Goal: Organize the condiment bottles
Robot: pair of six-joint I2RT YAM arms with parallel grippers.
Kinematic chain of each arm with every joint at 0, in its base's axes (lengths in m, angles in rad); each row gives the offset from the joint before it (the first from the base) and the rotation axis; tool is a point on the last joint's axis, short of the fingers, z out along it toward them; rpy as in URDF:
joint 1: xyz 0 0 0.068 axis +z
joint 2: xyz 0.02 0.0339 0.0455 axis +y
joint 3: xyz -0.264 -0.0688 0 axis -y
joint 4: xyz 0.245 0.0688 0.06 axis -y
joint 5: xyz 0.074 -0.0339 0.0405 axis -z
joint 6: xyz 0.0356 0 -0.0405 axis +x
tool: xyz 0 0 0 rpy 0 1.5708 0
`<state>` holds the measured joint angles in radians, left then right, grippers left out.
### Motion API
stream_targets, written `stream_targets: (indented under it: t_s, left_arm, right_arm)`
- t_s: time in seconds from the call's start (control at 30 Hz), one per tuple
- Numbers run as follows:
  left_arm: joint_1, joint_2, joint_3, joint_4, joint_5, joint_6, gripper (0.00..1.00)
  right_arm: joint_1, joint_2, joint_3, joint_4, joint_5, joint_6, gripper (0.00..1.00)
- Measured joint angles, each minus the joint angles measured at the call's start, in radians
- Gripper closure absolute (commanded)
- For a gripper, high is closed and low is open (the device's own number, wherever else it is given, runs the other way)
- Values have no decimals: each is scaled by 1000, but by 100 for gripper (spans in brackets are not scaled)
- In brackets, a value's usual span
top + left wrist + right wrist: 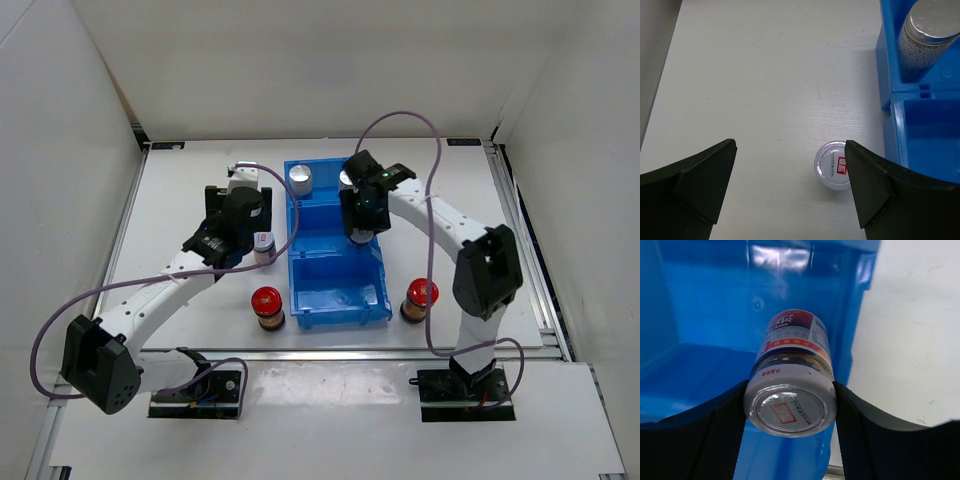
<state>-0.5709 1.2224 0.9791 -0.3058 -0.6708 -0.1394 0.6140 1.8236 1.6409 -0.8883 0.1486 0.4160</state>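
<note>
My right gripper needs to lower the jar next, down and away from the bin's nearby side onto the bottom of the middle compartment, and release it there.
My right gripper [790,395] is shut on a short white-lidded jar [790,412] and holds it tilted over the blue bin's middle compartment [335,225]. My left gripper [790,150] is open above the table. The second white-lidded jar [832,165] [264,243] stands below its fingers, close to the right finger [875,190], just left of the bin. One silver-capped bottle [300,178] stands in the bin's far compartment. A second one [346,178] is partly hidden behind my right gripper [362,230]. Two red-capped dark jars stand on the table, one left of the bin [267,303] and one right of it [420,296].
The blue three-compartment bin [340,310] sits mid-table, and its wall [890,95] is close to my left gripper's right finger. White walls enclose the table on the left, far and right sides. Purple cables loop over both arms.
</note>
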Motion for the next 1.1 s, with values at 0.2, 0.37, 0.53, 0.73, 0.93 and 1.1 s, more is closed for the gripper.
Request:
stream_targets:
  t_s: [0.2,0.37,0.53,0.73,0.93,1.1]
  left_arm:
    - [0,49,1,-1,14,-15,0]
    - [0,103,5,-21,31,-40,0]
    - [0,130,24,-50,40,-66,0]
    - [0,130,53,-92,80,-101,0]
    - [13,151,77,-148,187,-156,0]
    - [62,196,80,-193,280,-219,0]
  right_arm:
    - [21,104,-3,16,-20,0,70]
    - [21,121,-3,30,-34,0,26]
    - [21,124,13,26,-35,17,0]
    - [23,93,83,-2,22,32,0]
    - [32,-192,16,16,54,48,0]
    - [36,-415,-56,31,45,49,0]
